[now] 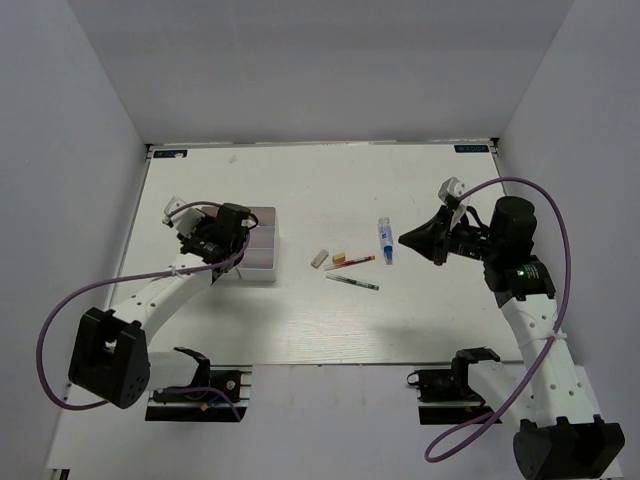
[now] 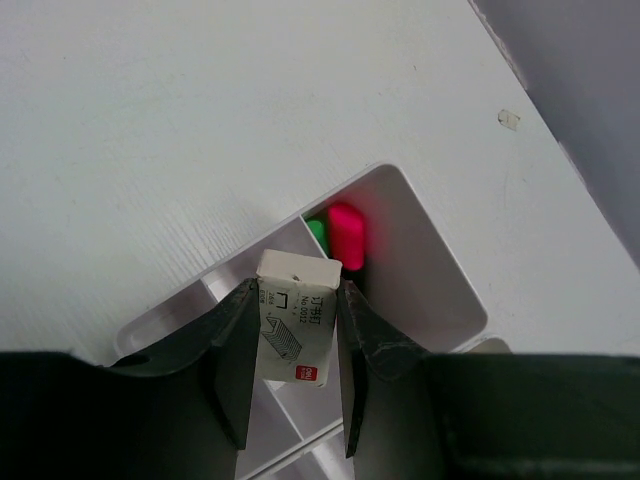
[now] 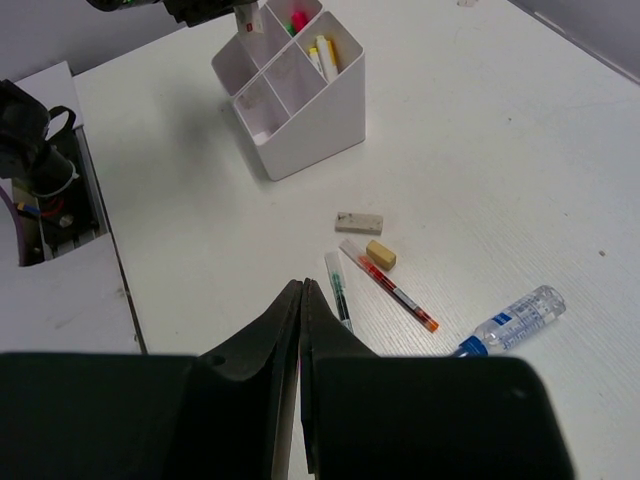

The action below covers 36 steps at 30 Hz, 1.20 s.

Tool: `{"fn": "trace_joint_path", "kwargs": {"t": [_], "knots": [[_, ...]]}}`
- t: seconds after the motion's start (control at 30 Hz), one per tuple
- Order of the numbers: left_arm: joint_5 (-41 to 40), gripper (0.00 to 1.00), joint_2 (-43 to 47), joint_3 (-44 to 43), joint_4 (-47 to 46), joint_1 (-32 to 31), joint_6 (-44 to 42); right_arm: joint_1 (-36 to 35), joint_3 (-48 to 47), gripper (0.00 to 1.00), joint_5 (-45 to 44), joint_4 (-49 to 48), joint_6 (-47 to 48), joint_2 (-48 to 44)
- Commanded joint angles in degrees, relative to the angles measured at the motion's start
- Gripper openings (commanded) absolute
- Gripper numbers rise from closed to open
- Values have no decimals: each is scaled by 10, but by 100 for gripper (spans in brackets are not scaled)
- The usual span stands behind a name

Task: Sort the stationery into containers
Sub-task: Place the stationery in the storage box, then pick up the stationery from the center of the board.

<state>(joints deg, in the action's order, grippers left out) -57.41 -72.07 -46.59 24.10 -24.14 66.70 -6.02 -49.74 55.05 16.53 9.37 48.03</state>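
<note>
The section of the container beside the pink and green highlighters is open below my left gripper, so my left gripper will move down slightly over it and release the staple box [image 2: 297,320] there.
My left gripper [image 2: 292,300] is shut on a small white staple box [image 2: 297,320] and holds it over the white divided container [image 2: 440,265], which also shows in the top view [image 1: 262,262] and right wrist view [image 3: 310,135]. Pink and green highlighter ends [image 2: 340,235] stick up in its far compartment. My right gripper [image 3: 301,290] is shut and empty, raised at the right [image 1: 405,240]. On the table lie a grey eraser [image 3: 359,221], a yellow eraser [image 3: 381,254], a red pen [image 3: 390,285], a green pen [image 3: 338,291] and a blue-labelled tube [image 3: 512,320].
White walls enclose the table on three sides. The loose items lie in the table's middle in the top view, the tube [image 1: 385,241] furthest right. A black mount [image 3: 35,150] stands at the table's left edge in the right wrist view.
</note>
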Motion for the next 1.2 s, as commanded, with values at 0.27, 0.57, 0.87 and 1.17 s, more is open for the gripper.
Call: {"fn": "trace_joint_path", "kwargs": {"t": [0.27,0.57,0.87,1.17], "knots": [[27,6,-47,-3,-54,17,25,6,6,7,19,-6,-3,0],[39,67,-25,2,-48,17,19,7,8,15,26,-7,0,3],[99,82,32,-34,-34,17,-64,1,8,37,34,13,42,14],[556,100,112,-81,-88,17,-402,-25,-40,52,-58,147,216,171]]}}
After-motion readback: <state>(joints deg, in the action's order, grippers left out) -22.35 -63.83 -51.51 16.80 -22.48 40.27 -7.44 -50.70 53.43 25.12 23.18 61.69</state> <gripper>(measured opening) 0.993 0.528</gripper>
